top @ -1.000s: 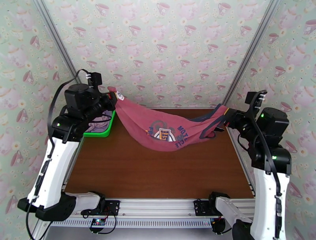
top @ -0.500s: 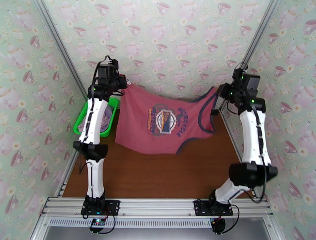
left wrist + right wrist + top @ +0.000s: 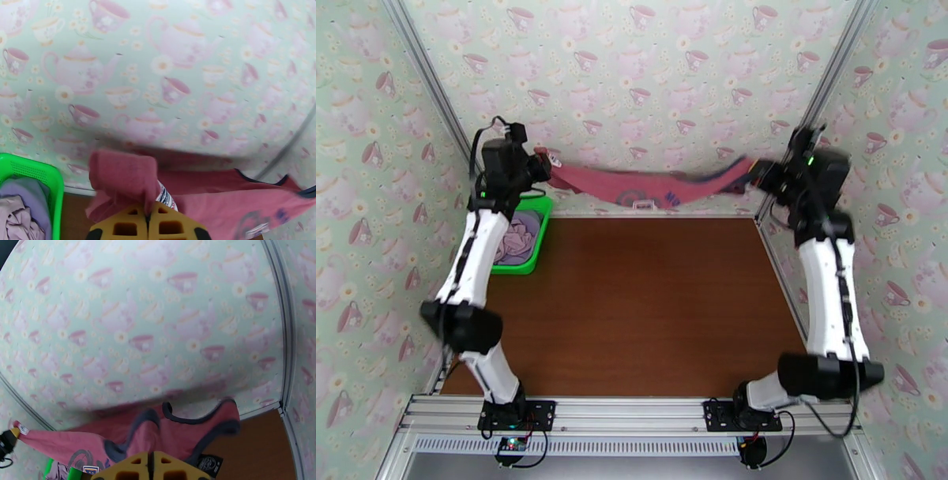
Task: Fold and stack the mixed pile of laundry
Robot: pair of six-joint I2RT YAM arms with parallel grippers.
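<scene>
Next, my right gripper lowers and draws back, laying the dark-trimmed strap end onto the bare brown tabletop to release it, since the table lies clear below the garment.
The dusty-red tank top [image 3: 648, 188] hangs between my two grippers, high up against the back wall and well above the table. My left gripper [image 3: 541, 167] is shut on its hem corner at the left; in the left wrist view the red cloth [image 3: 126, 177] bunches over my closed yellow fingers [image 3: 128, 225]. My right gripper [image 3: 760, 174] is shut on the dark-trimmed strap end [image 3: 189, 429] at the right. Pale lilac and lavender garments [image 3: 517, 235] lie in the green basket [image 3: 541, 229], seen also in the left wrist view [image 3: 19, 201].
The brown table [image 3: 632, 308] lies below the raised garment. The green mesh basket stands at its back left corner. Teapot-patterned walls [image 3: 648, 95] and metal frame posts [image 3: 821, 103] close in the back and sides.
Both arms have swung up and back toward the rear wall, carrying the hanging tank top with them. It now hangs in a loose sag between my grippers, seen from above as a narrow band.
</scene>
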